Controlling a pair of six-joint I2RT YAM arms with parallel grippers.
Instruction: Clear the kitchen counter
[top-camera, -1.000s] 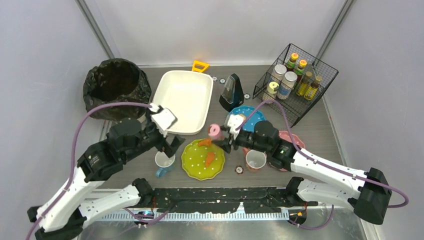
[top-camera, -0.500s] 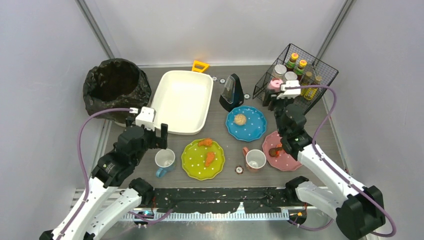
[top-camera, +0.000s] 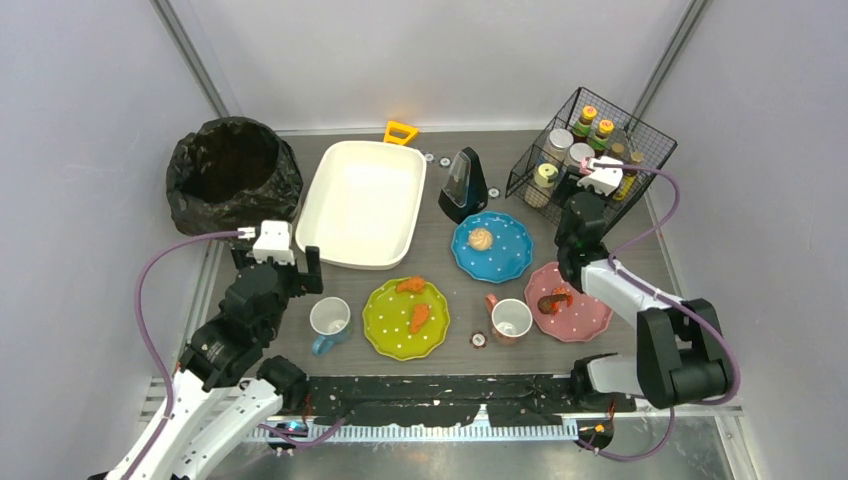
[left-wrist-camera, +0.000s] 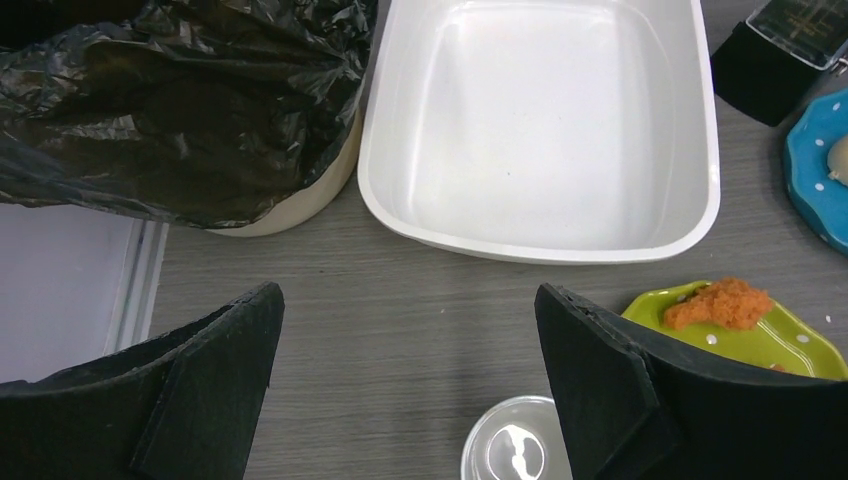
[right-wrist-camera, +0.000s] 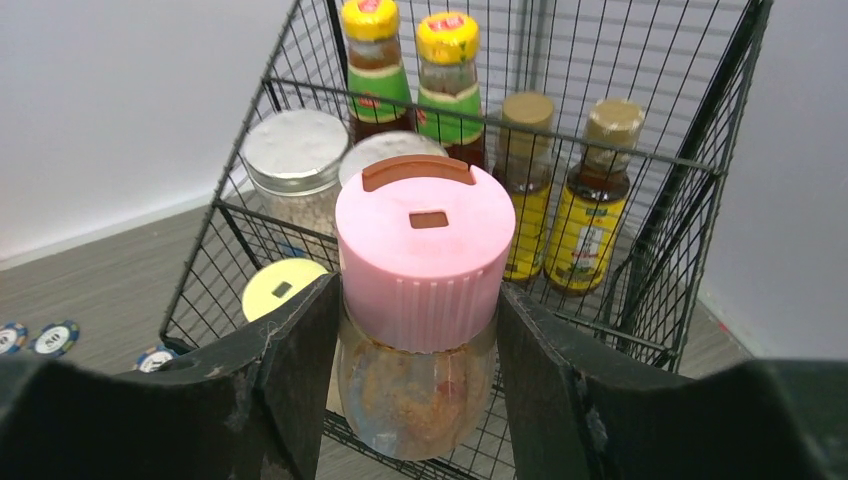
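The right gripper lowers into the wire basket's front row toward the yellow-lidded jar next and releases the spice jar there, since bare mesh shows in that row.
The kitchen counter (top-camera: 440, 238) bears a green plate (top-camera: 390, 338) with orange food, a blue plate (top-camera: 507, 257) with a food ball, a pink plate (top-camera: 588, 312) with red-brown food, and two mugs (top-camera: 329, 320) (top-camera: 511, 320). My right gripper (right-wrist-camera: 418, 300) is shut on a pink-lidded spice jar (right-wrist-camera: 425, 250) and holds it at the front rim of the wire basket (right-wrist-camera: 700, 170). In the top view this gripper (top-camera: 583, 190) is at the basket. My left gripper (left-wrist-camera: 405, 300) is open and empty above bare counter, just before the white tub (left-wrist-camera: 540, 250); it also shows in the top view (top-camera: 306, 268).
A bin lined with a black bag (top-camera: 232, 175) stands at the back left. The wire basket (top-camera: 640, 140) holds several bottles and jars. A black wedge-shaped object (top-camera: 462, 185) stands behind the blue plate. An orange handle (top-camera: 400, 132) lies behind the tub. Small chips (top-camera: 435, 158) lie on the counter.
My right arm swung from the counter's middle to the wire basket, carrying the pink-lidded jar. My left arm drew back to the left, away from the white mug.
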